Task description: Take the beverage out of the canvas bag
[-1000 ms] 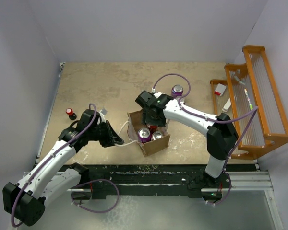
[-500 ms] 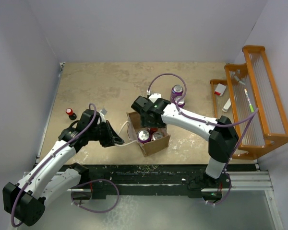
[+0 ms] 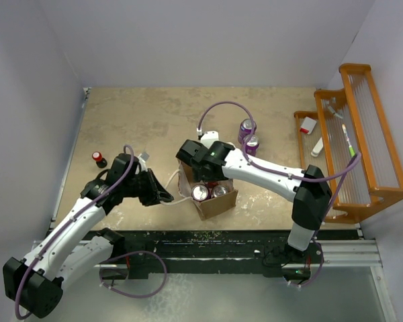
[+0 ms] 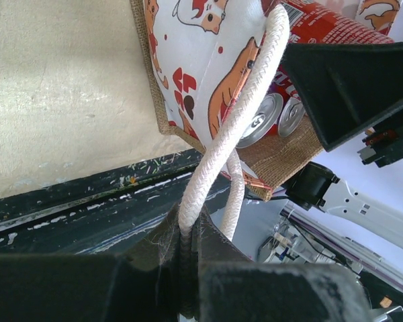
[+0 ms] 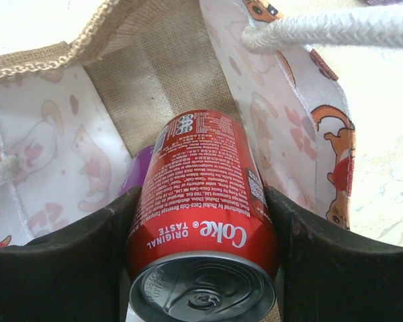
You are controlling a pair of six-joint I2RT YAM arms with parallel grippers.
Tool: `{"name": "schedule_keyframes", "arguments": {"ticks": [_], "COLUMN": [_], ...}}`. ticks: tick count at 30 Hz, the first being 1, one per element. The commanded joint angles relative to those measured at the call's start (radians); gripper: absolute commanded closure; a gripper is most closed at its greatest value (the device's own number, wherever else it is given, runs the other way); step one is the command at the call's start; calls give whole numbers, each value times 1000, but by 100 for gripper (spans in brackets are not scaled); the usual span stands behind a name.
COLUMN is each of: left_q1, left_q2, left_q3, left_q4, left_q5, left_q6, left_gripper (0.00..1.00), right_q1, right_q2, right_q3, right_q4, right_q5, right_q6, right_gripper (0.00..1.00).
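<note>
The robot next needs to lift its right gripper over the side of the bag, move it across and lower it to let go, because bare tabletop by the purple cans is to the gripper's right in the top view.
The canvas bag (image 3: 218, 201) stands open mid-table; its cartoon-print lining (image 4: 201, 60) and burlap wall (image 5: 154, 74) show in the wrist views. My right gripper (image 3: 208, 173) reaches into the bag from above, shut on a red Coke can (image 5: 201, 201), with one finger on each side of the can near its top. Beside it in the bag are a purple can (image 5: 136, 176) and one other can, both with silver tops (image 3: 200, 193). My left gripper (image 4: 185, 268) is shut on the bag's white rope handle (image 4: 235, 127), left of the bag.
Two purple cans (image 3: 246, 126) stand on the table behind the bag. A small red-capped bottle (image 3: 98, 159) sits at the left. An orange wooden rack (image 3: 363, 134) with small items lines the right side. The black front rail (image 3: 208, 245) runs just behind the arm bases.
My right wrist and gripper have swung left over the bag, still shut on the red can. A second purple can behind the arm has come into view. The left arm has not moved.
</note>
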Motion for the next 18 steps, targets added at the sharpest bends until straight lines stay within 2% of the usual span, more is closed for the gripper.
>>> {"name": "schedule_keyframes", "arguments": {"ticks": [1, 18], "left_q1": [2, 2], "left_q2": [-26, -33], "left_q3": [4, 13], "left_q4": [9, -6], "left_q5": [-5, -14], "left_q6": [-11, -17], "left_gripper": [100, 100], "right_q1": [14, 14], "right_q2": [-51, -98], "right_q3": [101, 286], "right_q4": [-46, -32], "right_q5": [63, 6], "right_q6": [-7, -67], "right_gripper": [100, 100]}}
